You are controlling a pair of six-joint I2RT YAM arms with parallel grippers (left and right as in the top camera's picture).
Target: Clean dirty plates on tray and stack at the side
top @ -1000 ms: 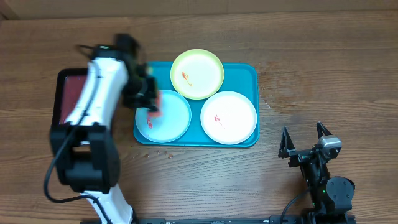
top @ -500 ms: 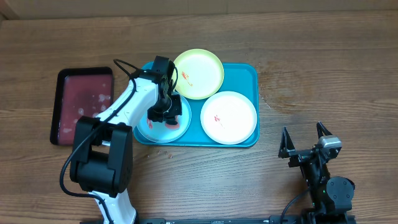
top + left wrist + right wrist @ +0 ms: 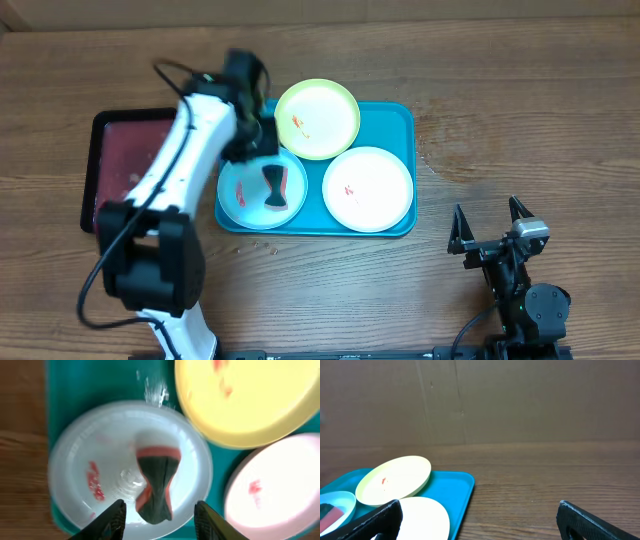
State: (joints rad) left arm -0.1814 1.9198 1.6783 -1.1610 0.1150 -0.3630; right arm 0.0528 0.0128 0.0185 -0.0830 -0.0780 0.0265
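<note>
Next, my right gripper should swing over the tray and tilt down onto the light blue plate's rim beside the white plate, since that rim is clear of the sponge.
The turquoise tray holds three plates. On the left, the light blue plate carries red smears and a dark grey sponge with red edges lying loose. The yellow-green plate overlaps the tray's far rim, and the white plate sits at the right; both show red smears. My left gripper hovers open above the blue plate, jaws wider than the sponge and clear of it. My right gripper stands open and empty near the table's front right.
A smaller dark red tray with a black rim lies left of the turquoise tray, partly under my left arm. Bare wooden table stretches to the right of the tray and behind it. A brown wall backs the table.
My left gripper opened and lifted away from the blue plate toward the tray's far left corner, leaving the sponge lying on the plate. The right arm stayed still.
</note>
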